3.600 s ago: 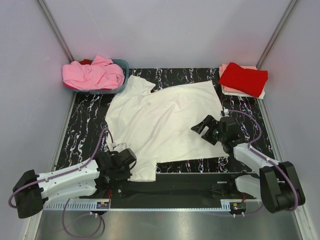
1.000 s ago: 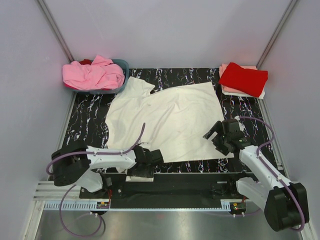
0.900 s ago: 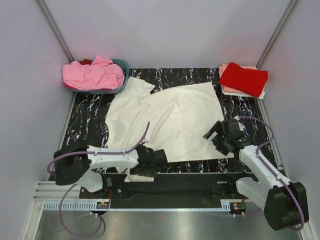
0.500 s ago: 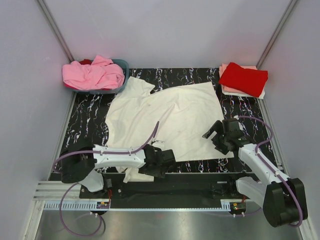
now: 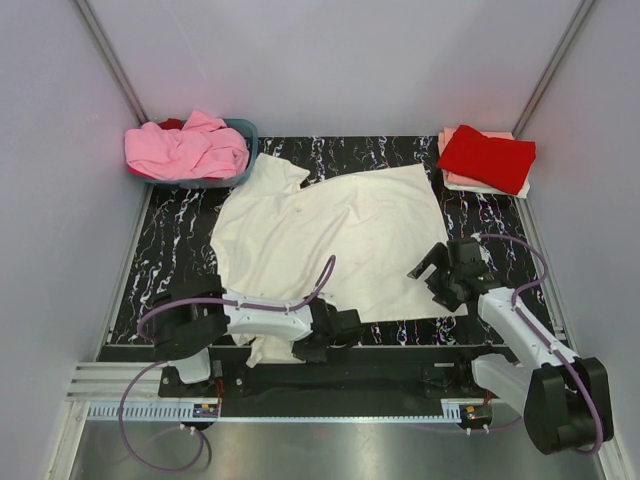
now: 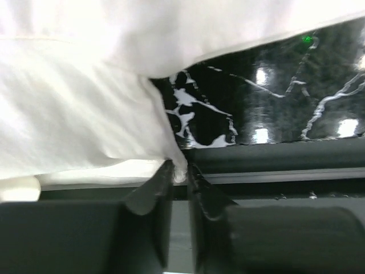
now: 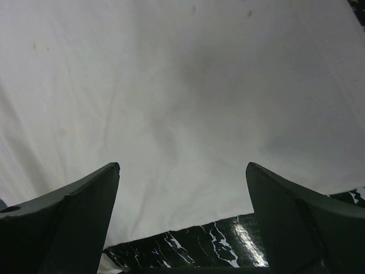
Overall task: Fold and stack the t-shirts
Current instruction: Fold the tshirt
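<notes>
I need to move my right gripper to the right in the top view, turn it and lower it onto the hem of the shirt's free near corner, which is past my open fingers.
A white t-shirt (image 5: 330, 235) lies spread on the black marbled table (image 5: 180, 260). My left gripper (image 5: 345, 328) is at the shirt's near edge, shut on a corner of its fabric (image 6: 179, 171); the white t-shirt (image 6: 80, 114) fills the upper left of the left wrist view. My right gripper (image 5: 428, 272) is open and empty, just above the shirt's near right edge. The white t-shirt (image 7: 182, 97) fills the right wrist view between the spread fingers (image 7: 74, 211). A folded red t-shirt (image 5: 487, 157) tops a stack at the back right.
A blue basket (image 5: 243, 135) at the back left holds crumpled pink t-shirts (image 5: 185, 148). Under the red shirt lie folded pale shirts (image 5: 452, 178). A black rail (image 5: 360, 378) runs along the near edge between the arm bases. Grey walls close in both sides.
My left gripper has moved right along the shirt's near edge, while the lower left flap of fabric has stayed about where it was. The right gripper has moved right too.
</notes>
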Tool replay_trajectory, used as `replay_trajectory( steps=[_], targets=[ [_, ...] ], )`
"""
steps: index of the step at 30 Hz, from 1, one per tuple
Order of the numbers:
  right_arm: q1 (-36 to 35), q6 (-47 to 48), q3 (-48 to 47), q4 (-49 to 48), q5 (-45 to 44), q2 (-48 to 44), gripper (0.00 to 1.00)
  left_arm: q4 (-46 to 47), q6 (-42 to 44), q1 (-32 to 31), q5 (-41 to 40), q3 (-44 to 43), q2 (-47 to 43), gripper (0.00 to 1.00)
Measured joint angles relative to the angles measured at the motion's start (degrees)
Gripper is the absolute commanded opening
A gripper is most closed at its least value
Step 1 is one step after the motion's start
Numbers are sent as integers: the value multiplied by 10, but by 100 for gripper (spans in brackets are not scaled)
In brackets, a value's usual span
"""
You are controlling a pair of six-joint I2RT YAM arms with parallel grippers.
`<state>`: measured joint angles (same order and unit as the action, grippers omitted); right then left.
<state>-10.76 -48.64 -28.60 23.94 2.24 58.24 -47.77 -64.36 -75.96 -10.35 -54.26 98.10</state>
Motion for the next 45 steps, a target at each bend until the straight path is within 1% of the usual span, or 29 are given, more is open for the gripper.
replay_trajectory(
  steps=[1, 3, 8, 12, 16, 21, 26, 27, 29, 32, 33, 34, 36, 37, 38, 40, 45],
  targets=[
    [0, -2, -2, 12, -7, -3, 100, -6, 1, -1, -2, -1, 2, 3],
    [3, -8, -8, 52, -34, -18, 100, -14, 2, -1, -4, -4, 3, 0],
    [30, -28, -15, 123, -78, -107, 100, -57, 2, -2, -16, -5, -2, 1],
    [65, -42, -17, 164, -99, -150, 99, -84, 0, 7, -22, -3, -48, 1],
    [88, -70, -17, 205, -119, -135, 98, -91, -2, 22, -26, 4, -101, 1],
    [123, -103, -14, 226, -125, -91, 96, -87, -2, 41, -30, 20, -123, 2],
    [146, -128, -5, 224, -136, -49, 89, -79, -1, 62, -30, 43, -164, 2],
    [150, -131, -2, 219, -136, -45, 84, -77, -1, 65, -30, 44, -169, 2],
    [159, -135, 2, 205, -135, -39, 80, -72, 0, 68, -29, 50, -179, 2],
    [168, -135, 3, 180, -131, -3, 64, -66, 1, 73, -29, 64, -194, 2],
    [170, -133, 3, 172, -129, 10, 56, -64, 3, 76, -29, 69, -200, 2],
    [173, -129, 3, 165, -125, 24, 38, -63, 3, 80, -29, 74, -205, 3],
    [180, -116, -1, 145, -111, 45, 25, -59, 6, 87, -29, 83, -217, 2],
    [184, -112, -1, 132, -103, 53, 13, -57, 8, 89, -29, 86, -220, 2],
    [187, -107, -1, 120, -96, 58, 7, -55, 8, 92, -29, 89, -223, 2],
    [191, -103, -1, 105, -83, 63, 0, -51, 10, 96, -29, 94, -224, 2],
    [194, -94, 8, 99, -75, 47, 0, -50, 10, 96, -27, 99, -228, 0]
  ],
)
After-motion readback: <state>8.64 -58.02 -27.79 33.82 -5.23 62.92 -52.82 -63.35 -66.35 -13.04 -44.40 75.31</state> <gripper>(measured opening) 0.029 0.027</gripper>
